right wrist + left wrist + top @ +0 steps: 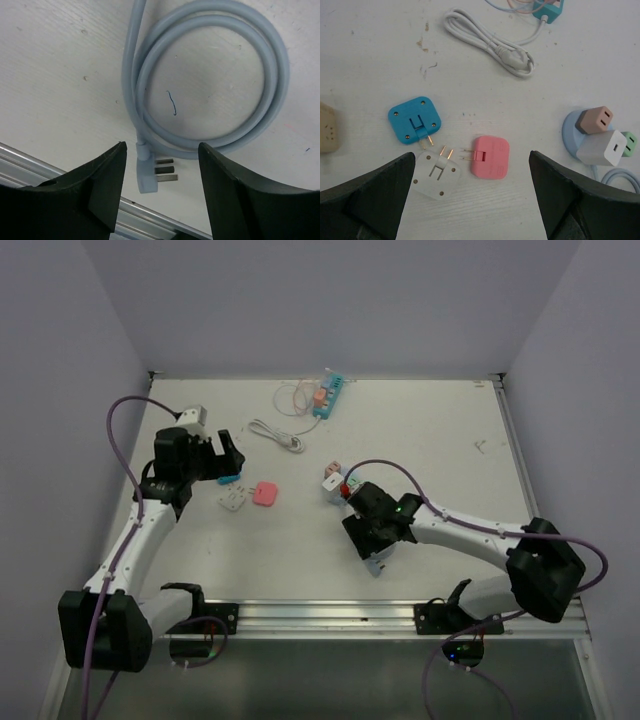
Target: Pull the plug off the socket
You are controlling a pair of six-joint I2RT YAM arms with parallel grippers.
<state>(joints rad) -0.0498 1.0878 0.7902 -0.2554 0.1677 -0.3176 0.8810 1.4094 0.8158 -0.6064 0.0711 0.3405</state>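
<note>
The left gripper moves across and down around the white plug point(333, 483) point(604, 148) next, since the plug stands below it and to its right in the top view.
The round light-blue socket point(568, 134) sits on the table with a brown plug point(594, 120), a white plug point(602, 147) and a green plug point(629, 143) stuck in it; it also shows in the top view point(330, 483). My right gripper point(161, 146) hangs open near the front edge, over the grey cable's three-pin plug point(148, 176), which lies loose between the jaws and touches neither. That cable's coil point(260, 100) lies beyond it. My left gripper point(472, 155) is open above a pink plug point(491, 157), a white flat plug point(436, 174) and a blue plug point(415, 120).
A teal power strip point(330, 395) with thin cords lies at the back. A coiled white cable point(277, 434) rests in front of it. The metal rail point(30, 160) runs along the front edge just under my right gripper. A beige block point(327, 127) lies at the far left.
</note>
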